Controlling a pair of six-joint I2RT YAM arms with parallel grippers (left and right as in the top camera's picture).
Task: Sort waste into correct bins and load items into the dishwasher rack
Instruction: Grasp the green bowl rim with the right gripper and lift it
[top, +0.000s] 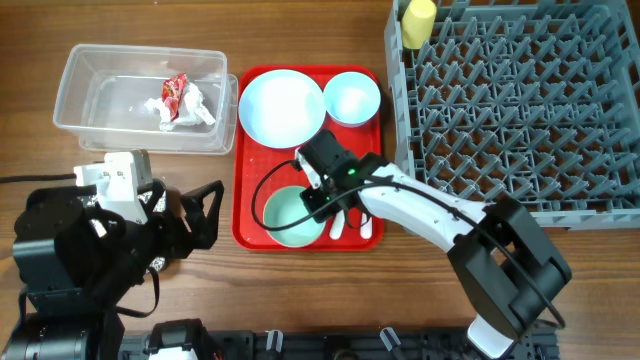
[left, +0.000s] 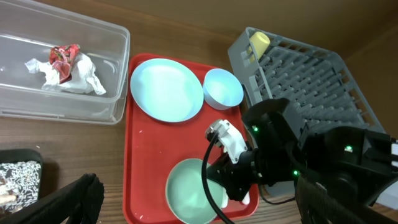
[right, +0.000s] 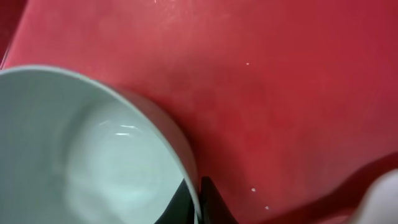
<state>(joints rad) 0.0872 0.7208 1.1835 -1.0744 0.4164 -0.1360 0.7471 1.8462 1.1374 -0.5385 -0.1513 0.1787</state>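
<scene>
The green bowl and the yellow cup are empty, so I will next move my right gripper up and outward. It will tilt the bowl onto its side to release it among the rack's wires (top: 440, 72) beside the cup.
My right gripper (top: 318, 200) is shut on the rim of the pale green bowl (top: 290, 218), which sits at the front of the red tray (top: 250, 190). The right wrist view shows one fingertip inside the rim (right: 186, 202) and the other outside it. A pale blue plate (top: 282, 105) and a pale blue bowl (top: 352, 97) rest at the tray's back. White cutlery (top: 338, 228) lies to the right of the green bowl. My left gripper (top: 200, 220) is open and empty left of the tray. The red wrapper (top: 175, 92) and white napkin (top: 192, 108) lie in the clear tub (top: 90, 90).
The grey dishwasher rack (top: 520, 110) fills the right side, with a yellow cup (top: 418, 22) in its back left corner. A black tray (left: 15, 177) with speckled contents shows at the left wrist view's lower left edge.
</scene>
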